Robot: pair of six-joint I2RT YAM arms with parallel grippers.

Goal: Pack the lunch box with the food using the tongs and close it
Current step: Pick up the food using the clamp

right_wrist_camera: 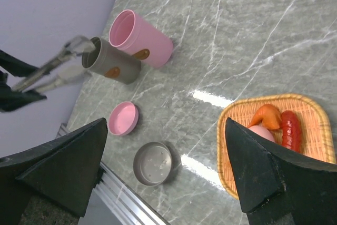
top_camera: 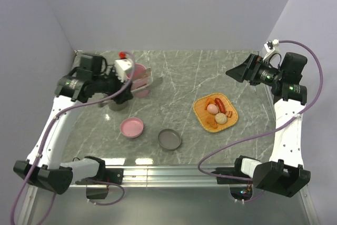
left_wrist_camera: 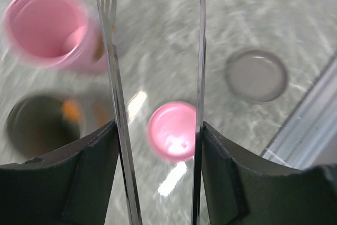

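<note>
The left gripper will next move across and down with the empty tongs onto the tray's near orange chunk, which is below it, to its right in the top view.
My left gripper point(left_wrist_camera: 158, 130) point(top_camera: 117, 79) is open around the silver tongs point(left_wrist_camera: 113, 77) point(top_camera: 143, 84), one finger against each arm. It holds them above the lunch box, a pink container point(left_wrist_camera: 45, 27) point(right_wrist_camera: 141, 39) and a grey container point(left_wrist_camera: 41, 125) point(right_wrist_camera: 111, 67). The tongs' arms stand spread, with nothing between them. Orange pieces point(left_wrist_camera: 71, 110) lie inside the grey container. More food point(top_camera: 216, 112) point(right_wrist_camera: 276, 119) sits on the orange tray point(top_camera: 202, 117) point(right_wrist_camera: 237, 167): orange chunks, a red strip and two pale balls. My right gripper point(top_camera: 238, 72) point(right_wrist_camera: 166, 125) hangs open in the air, up beyond the tray.
A pink lid point(top_camera: 131, 127) point(left_wrist_camera: 172, 130) point(right_wrist_camera: 124, 118) and a grey lid point(top_camera: 169, 139) point(left_wrist_camera: 256, 76) point(right_wrist_camera: 152, 163) lie open side up near the front rail point(top_camera: 168, 172). Walls close in the table at the back and on both sides.
</note>
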